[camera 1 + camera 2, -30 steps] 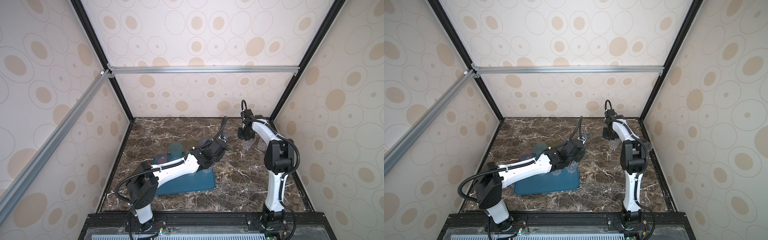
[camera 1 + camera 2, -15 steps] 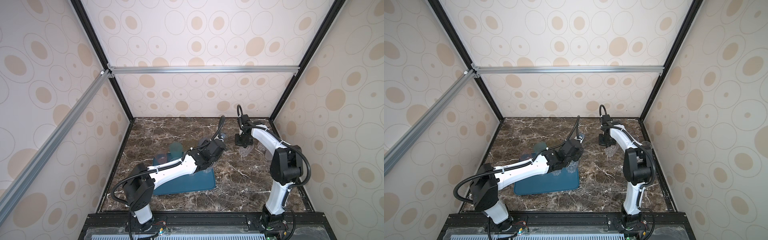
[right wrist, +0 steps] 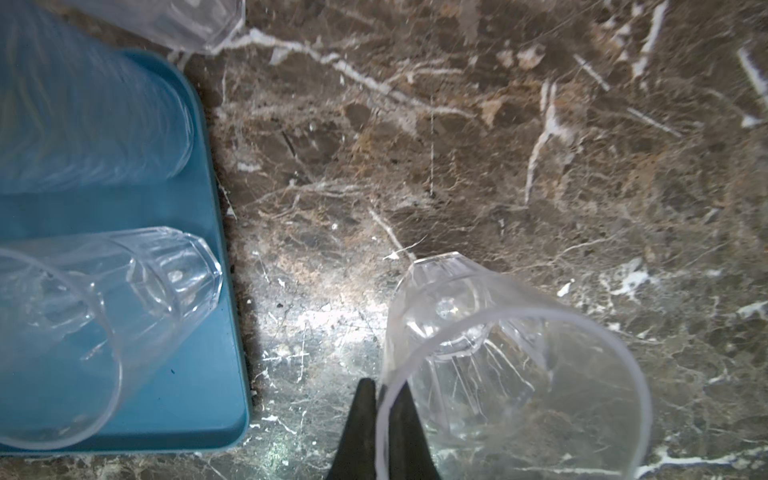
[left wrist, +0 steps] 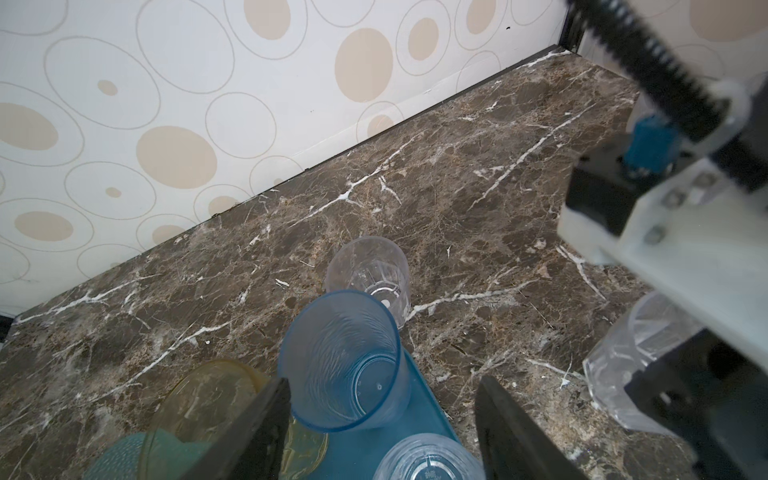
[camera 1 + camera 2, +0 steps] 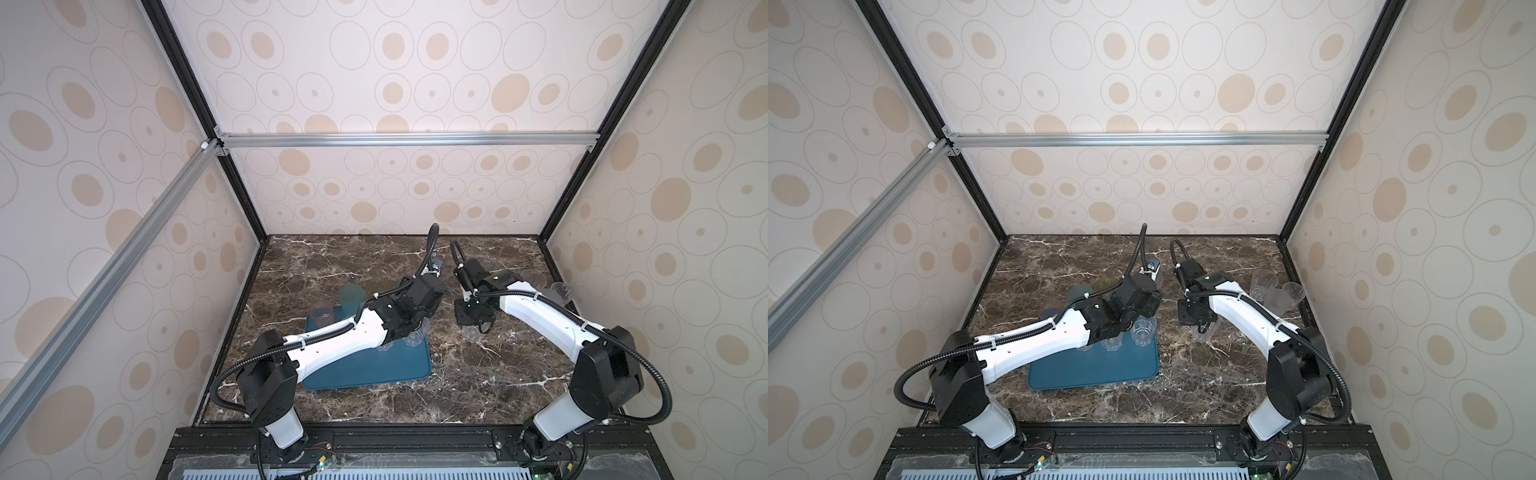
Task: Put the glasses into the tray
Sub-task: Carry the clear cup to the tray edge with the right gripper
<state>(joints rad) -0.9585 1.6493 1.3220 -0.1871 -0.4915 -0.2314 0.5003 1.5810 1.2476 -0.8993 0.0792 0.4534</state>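
My right gripper moves down onto the bare marble beside the tray next and releases the clear faceted glass's rim, since the glass still hangs just above the marble.
The teal-blue tray [image 5: 374, 370] [image 5: 1100, 374] lies left of centre. My right gripper [image 3: 380, 419] [image 5: 1202, 326] is shut on the rim of a clear faceted glass [image 3: 498, 353] [image 5: 471, 332], held tilted over the marble just right of the tray [image 3: 124, 208]. My left gripper [image 4: 382, 424] [image 5: 1133, 322] hangs open over the tray's far right corner. A grey-blue glass [image 4: 345, 361] and a clear glass [image 4: 428, 457] stand in the tray, below the gap between its fingers. Yellow [image 4: 208, 399], teal-green [image 5: 351, 297] and pink [image 5: 322, 318] glasses stand at the tray's far left.
Clear glasses [image 5: 1262, 282] [image 5: 1289, 293] stand on the marble at the back right, near the wall. One more clear glass [image 4: 368, 274] stands on the marble just beyond the tray's far edge. The two wrists are close together at mid-table.
My right gripper has closed on a clear glass at the back right and carried it left and nearer, up beside the tray. The left arm has shifted only slightly.
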